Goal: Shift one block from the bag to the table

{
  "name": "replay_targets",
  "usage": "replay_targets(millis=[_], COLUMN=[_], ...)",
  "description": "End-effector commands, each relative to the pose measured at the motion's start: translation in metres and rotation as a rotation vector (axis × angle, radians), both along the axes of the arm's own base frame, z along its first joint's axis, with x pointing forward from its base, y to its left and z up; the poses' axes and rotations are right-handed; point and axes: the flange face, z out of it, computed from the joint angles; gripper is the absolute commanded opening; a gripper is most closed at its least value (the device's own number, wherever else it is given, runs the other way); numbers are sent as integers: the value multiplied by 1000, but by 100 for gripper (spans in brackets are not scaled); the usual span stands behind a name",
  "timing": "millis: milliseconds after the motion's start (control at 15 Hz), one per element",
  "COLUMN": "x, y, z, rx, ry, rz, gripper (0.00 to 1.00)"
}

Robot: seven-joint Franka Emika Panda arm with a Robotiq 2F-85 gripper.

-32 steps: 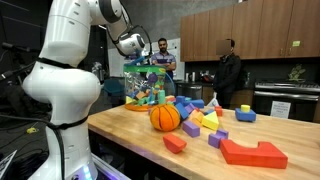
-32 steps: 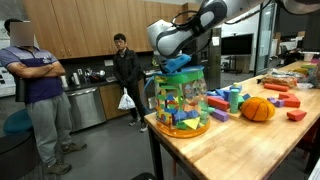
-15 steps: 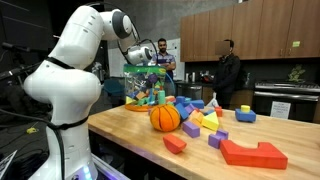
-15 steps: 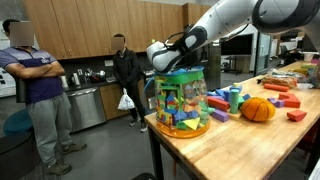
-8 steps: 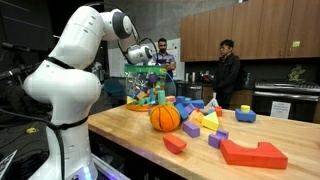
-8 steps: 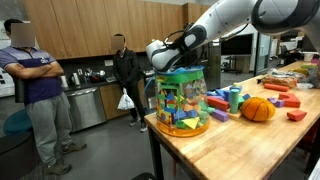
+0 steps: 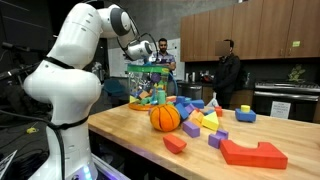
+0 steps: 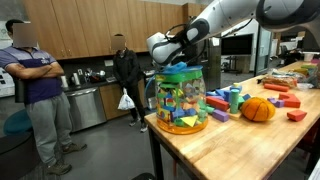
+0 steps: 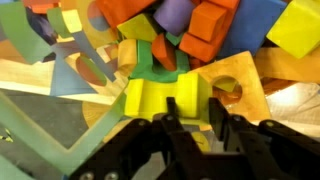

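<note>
The bag's rim still surrounds the yellow block, so my gripper will rise clear of the bag (image 7: pixel 150 88), then move toward the loose blocks to release it.
The clear bag (image 7: pixel 150 88) (image 8: pixel 182 100) full of multicoloured blocks stands upright near the end of the light wood table (image 7: pixel 125 132) (image 8: pixel 250 142). My gripper (image 7: pixel 149 63) (image 8: pixel 173 64) hangs at the bag's mouth, pointing down. In the wrist view the gripper (image 9: pixel 190 120) is shut on a yellow notched block (image 9: pixel 160 98), one dark finger on each side of its lower middle. Below it lie orange, blue, purple and wooden blocks (image 9: pixel 215 35) inside the bag. In both exterior views the held block is hidden by the gripper and the bag's rim.
An orange ball (image 7: pixel 165 117) (image 8: pixel 257 109) lies on the table beside the bag. Several loose blocks (image 7: pixel 207 120) (image 8: pixel 226 99) and a big red piece (image 7: pixel 255 152) are spread beyond it. People stand by the kitchen cabinets (image 7: pixel 228 72) (image 8: pixel 38 90).
The jaws have closed onto the yellow block, and the arm has moved down a little toward the blocks in the bag.
</note>
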Motion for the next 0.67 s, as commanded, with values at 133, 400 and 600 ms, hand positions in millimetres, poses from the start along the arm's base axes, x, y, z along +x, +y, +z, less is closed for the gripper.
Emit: replay_targets(millis=[133,400,600], x=[-25,-38,-46], y=[-10,-19,-30], z=[82,124,144], rx=[-36,-70,-79], ry=[-183,-302,-385], rz=[-25,-61,-125], gripper=[11,11,11])
